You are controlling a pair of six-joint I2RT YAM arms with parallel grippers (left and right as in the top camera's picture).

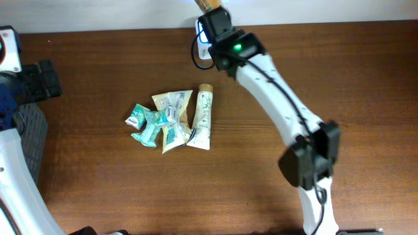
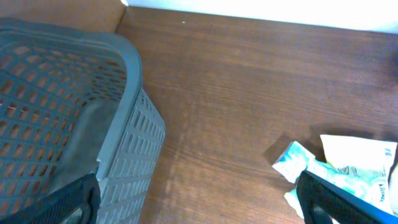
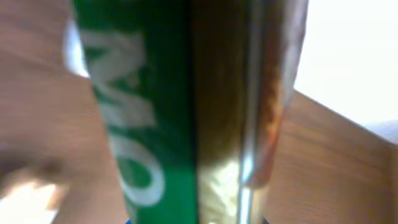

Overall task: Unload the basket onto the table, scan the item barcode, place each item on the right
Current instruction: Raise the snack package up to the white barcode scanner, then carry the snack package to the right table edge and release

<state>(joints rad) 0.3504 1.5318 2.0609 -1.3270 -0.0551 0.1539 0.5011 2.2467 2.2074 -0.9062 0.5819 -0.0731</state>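
The packet goes sideways, back and down with my right gripper next for release, as bare wood lies below that gripper, to its right in the overhead view.
My right gripper [image 1: 211,13] reaches to the table's far edge and is shut on an item, a packet [image 3: 155,112] with a green face, white letters and a brown-gold side. It fills the right wrist view, blurred, and no barcode can be made out. From above only its brown tip [image 1: 209,4] shows past the gripper. My left gripper [image 1: 44,78] hangs at the far left, open with nothing in it [image 2: 199,208], its dark fingers [image 2: 71,205] wide apart over bare wood between a basket and the pile.
A pile of teal and white packets [image 1: 157,121] and a cream tube [image 1: 202,117] lies mid-table; the packets' edge [image 2: 348,165] shows in the left wrist view. A grey mesh basket [image 2: 68,112] stands at the left edge [image 1: 29,134].
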